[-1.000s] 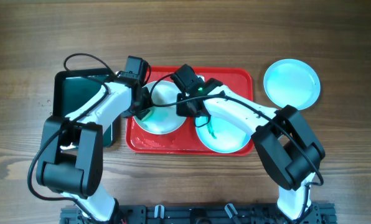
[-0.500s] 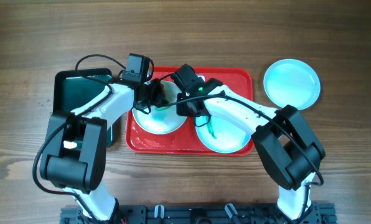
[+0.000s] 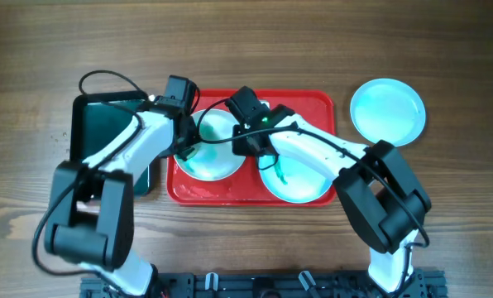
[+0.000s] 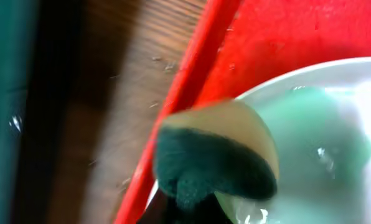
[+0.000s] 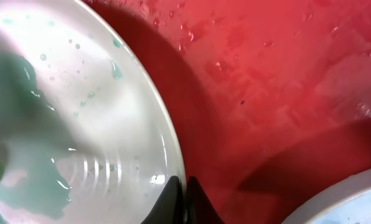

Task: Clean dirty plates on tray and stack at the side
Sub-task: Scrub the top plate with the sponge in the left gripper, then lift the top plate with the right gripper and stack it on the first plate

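My right gripper rises next, carries the white plate point(image 3: 217, 157) over to the smear-free turquoise plate off the tray, lowers it on top and releases the white plate's rim.
The red tray point(image 3: 313, 103) holds a white plate point(image 3: 217, 157) on its left and a pale turquoise plate point(image 3: 300, 186) with a green smear on its right. A second turquoise plate point(image 3: 387, 110) lies on the table to the right, with no smear visible. My left gripper point(image 3: 186, 147) is shut on a tan-and-dark-green sponge point(image 4: 216, 155), which is pressed on the white plate's point(image 4: 322, 124) left edge. Greenish wet film covers that plate. My right gripper point(image 5: 184, 193) is shut on the white plate's rim point(image 5: 167, 137), with one finger inside and one outside.
A dark green-black tray point(image 3: 106, 124) lies left of the red tray, close to my left arm. The red tray's floor point(image 5: 266, 74) is wet. The smeared turquoise plate's edge point(image 5: 353, 199) lies just right of my right gripper.
My left gripper swept the sponge right and up across the white plate, then back to its left edge. The right gripper kept its hold on the rim.
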`<state>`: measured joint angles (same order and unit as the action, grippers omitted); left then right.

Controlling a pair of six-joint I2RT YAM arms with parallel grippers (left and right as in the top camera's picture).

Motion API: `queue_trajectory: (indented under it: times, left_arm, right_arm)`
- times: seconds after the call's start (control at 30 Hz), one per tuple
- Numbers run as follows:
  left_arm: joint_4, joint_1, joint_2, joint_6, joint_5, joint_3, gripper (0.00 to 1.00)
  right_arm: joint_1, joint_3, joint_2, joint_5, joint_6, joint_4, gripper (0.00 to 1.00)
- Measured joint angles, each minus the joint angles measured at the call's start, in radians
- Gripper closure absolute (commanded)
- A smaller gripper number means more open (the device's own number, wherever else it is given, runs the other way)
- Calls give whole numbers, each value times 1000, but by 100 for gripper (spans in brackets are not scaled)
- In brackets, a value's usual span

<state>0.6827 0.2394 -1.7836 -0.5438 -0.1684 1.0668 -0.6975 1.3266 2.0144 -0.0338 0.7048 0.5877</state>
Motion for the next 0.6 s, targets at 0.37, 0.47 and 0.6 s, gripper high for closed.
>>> queue_trajectory:
  times: [0.37, 0.47, 0.6]
  left_arm:
    - [121, -143, 563, -1, -42, -16, 96]
    - [165, -253, 558, -4, 0, -16, 96]
    - [172, -381, 531, -4, 80, -16, 96]
  right_arm:
    - [5, 2, -63, -8, -175, 10, 96]
    - [3, 18, -189, 63, -278, 11, 96]
    - [-25, 35, -348, 246, -452, 11, 96]
